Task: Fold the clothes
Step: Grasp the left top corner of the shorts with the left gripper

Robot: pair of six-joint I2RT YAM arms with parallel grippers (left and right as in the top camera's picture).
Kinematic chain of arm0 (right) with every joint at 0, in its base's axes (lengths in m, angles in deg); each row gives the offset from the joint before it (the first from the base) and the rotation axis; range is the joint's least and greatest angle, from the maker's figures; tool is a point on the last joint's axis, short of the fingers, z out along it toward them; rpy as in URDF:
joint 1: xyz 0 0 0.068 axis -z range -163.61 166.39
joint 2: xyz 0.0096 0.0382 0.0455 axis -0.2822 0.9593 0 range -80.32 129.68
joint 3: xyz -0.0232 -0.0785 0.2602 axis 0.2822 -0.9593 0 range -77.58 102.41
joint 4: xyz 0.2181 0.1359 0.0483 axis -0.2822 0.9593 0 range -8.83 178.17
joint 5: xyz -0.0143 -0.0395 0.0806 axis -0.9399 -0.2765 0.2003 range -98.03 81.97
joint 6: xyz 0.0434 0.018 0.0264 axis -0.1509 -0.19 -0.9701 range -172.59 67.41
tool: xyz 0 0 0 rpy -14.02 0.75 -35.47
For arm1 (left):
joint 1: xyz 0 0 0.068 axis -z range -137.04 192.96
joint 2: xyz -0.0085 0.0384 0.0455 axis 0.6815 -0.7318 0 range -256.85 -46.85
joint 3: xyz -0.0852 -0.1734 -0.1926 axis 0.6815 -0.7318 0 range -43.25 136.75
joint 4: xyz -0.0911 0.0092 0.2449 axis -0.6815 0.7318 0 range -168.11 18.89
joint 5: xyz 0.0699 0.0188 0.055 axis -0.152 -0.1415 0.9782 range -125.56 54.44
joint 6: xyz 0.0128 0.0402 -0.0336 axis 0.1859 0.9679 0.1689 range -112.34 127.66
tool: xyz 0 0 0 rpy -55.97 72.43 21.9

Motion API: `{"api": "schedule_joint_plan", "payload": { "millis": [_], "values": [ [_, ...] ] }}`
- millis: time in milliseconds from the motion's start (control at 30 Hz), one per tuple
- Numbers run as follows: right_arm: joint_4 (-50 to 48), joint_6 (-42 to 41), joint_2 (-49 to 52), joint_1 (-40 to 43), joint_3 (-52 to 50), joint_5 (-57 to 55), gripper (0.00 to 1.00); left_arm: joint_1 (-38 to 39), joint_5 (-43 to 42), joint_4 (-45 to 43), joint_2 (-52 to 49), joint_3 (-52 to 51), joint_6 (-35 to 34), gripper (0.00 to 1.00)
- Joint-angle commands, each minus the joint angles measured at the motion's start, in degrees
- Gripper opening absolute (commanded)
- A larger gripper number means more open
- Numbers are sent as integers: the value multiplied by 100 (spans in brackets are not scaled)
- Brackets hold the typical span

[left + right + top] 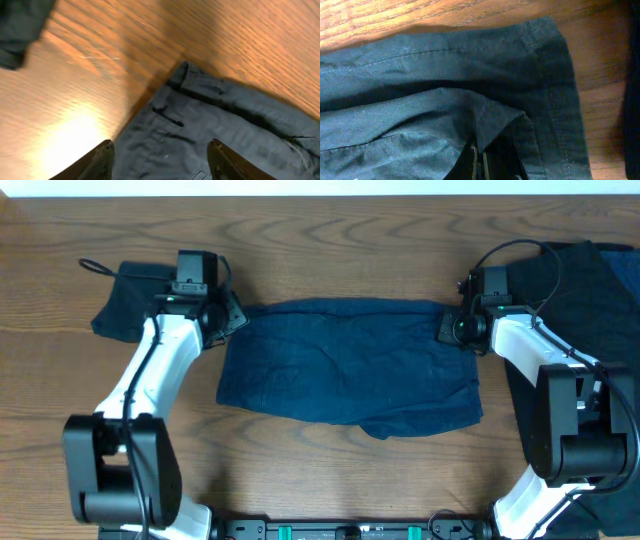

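My right gripper is already pinching one end of the navy garment's top layer (251, 329) (165, 124), so my left gripper needs to go down onto that layer's other end, just inside the nearest corner.
A navy blue garment (350, 360) lies spread flat across the middle of the table. My left gripper (228, 320) is at its back left corner. In the left wrist view its fingers (160, 160) are open, with the navy fabric (200, 125) between them. My right gripper (452, 328) is at the garment's back right corner. In the right wrist view its fingers (479, 160) are shut on a raised fold of the navy fabric (445, 65). A black garment (125, 305) lies at the back left, and another black garment (590, 290) lies at the right under my right arm.
The wooden table (330, 240) shows bare behind the navy garment. A corner of the left black garment shows in the left wrist view (20, 30). The arm bases stand at the front edge.
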Motion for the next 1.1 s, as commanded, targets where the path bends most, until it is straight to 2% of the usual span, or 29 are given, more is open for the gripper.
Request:
{"api": "schedule_joint_plan", "payload": {
  "millis": [0, 567, 667, 767, 833, 967, 1000, 1033, 1067],
  "values": [
    [13, 72, 44, -24, -37, -118, 4, 81, -142, -114, -339, 48, -459, 58],
    [26, 96, 46, -24, -37, -120, 9, 129, -138, -664, -1340, 48, -603, 56],
    [26, 116, 46, -17, -37, -122, 10, 129, -138, -688, -1353, 48, -603, 47],
    [26, 116, 46, -15, -37, -120, 11, 129, -140, -702, -1353, 48, -603, 35],
    [24, 114, 46, -15, -37, -120, 11, 129, -140, -699, -1353, 48, -601, 23],
    [26, 116, 46, -15, -37, -120, 11, 127, -140, -710, -1351, 63, -601, 10],
    [26, 116, 46, -15, -37, -120, 9, 122, -140, -708, -1351, 90, -599, 6],
    [28, 122, 46, -15, -37, -120, 1, 122, -140, -706, -1349, 120, -597, 6],
    [28, 188, 46, -13, -37, -120, 1, 122, -157, -702, -1329, 151, -595, 6]
  ]
}}
